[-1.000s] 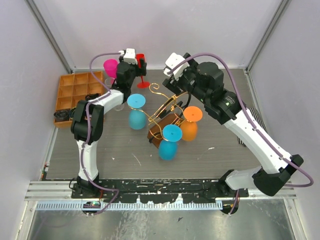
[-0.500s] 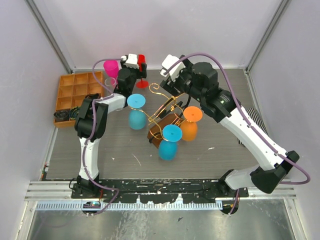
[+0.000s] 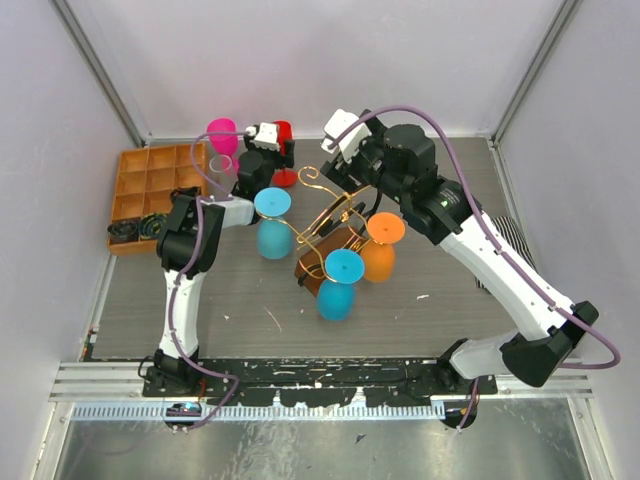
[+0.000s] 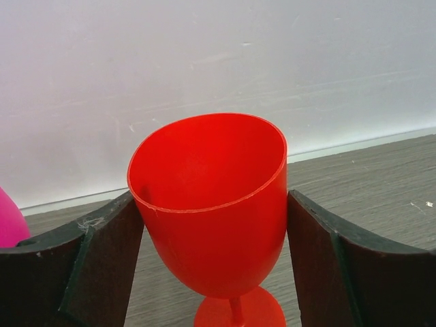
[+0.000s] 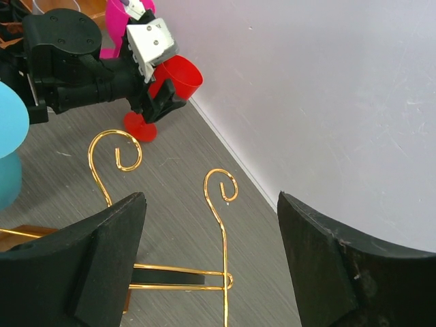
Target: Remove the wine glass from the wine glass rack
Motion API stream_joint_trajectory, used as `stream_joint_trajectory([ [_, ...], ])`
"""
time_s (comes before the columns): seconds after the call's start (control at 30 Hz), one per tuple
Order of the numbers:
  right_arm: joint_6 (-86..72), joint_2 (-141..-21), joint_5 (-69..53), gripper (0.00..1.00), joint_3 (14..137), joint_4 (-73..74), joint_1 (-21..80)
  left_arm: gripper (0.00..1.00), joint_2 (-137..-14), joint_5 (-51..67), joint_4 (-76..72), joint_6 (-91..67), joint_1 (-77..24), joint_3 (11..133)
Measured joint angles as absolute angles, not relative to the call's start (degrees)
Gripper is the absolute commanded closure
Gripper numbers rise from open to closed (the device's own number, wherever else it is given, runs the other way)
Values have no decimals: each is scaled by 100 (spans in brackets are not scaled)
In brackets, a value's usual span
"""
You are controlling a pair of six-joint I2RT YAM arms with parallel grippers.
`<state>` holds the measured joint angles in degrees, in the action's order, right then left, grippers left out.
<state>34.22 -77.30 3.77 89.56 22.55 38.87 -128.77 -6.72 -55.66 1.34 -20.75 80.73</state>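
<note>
My right gripper should turn next and move left in the top view, toward the rear blue glass's upturned foot, onto the foot's exposed rim (image 3: 285, 197) (image 5: 24, 122).
The gold wire wine glass rack (image 3: 335, 208) on its brown wooden base stands mid-table, and its scroll arms show in the right wrist view (image 5: 221, 187). Two blue glasses (image 3: 273, 222) (image 3: 340, 282) and an orange one (image 3: 381, 246) hang on it upside down. My left gripper (image 3: 279, 142) is at the back wall, open around the bowl of a red wine glass (image 4: 211, 197). The glass is upright with its foot (image 3: 284, 178) on the table. My right gripper (image 5: 210, 204) is open and empty above the rack's rear scroll arms.
A pink glass (image 3: 222, 135) stands at the back left beside the red one. An orange compartment tray (image 3: 140, 165) holding black items sits at the far left. The back wall is close behind both grippers.
My left gripper has lowered the red glass a little toward the table at the back. My right gripper shifted slightly left over the rack, then held still.
</note>
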Motion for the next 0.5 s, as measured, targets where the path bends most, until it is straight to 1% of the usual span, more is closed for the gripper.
stream_joint_trajectory([
  [0.03, 3417, -7730, 377, 17, 8956, 2255, 3887, 14, -12886, -670, -5601, 141, -2075, 8053],
  [0.07, 3413, -7730, 375, 17, 8956, 2255, 3887, 8, -12890, -670, -5640, 148, -2075, 8025],
  [0.1, 3411, -7730, 375, 17, 8956, 2257, 3887, 4, -12890, -670, -5675, 154, -2075, 8001],
  [0.2, 3409, -7752, 370, 17, 8956, 2255, 3879, 0, -12890, -674, -5793, 198, -2075, 7911],
  [0.27, 3409, -7776, 368, 17, 8956, 2255, 3876, 2, -12890, -676, -5848, 228, -2075, 7870],
  [0.5, 3395, -7843, 344, 17, 8956, 2255, 3876, 2, -12890, -674, -5913, 296, -2078, 7859],
])
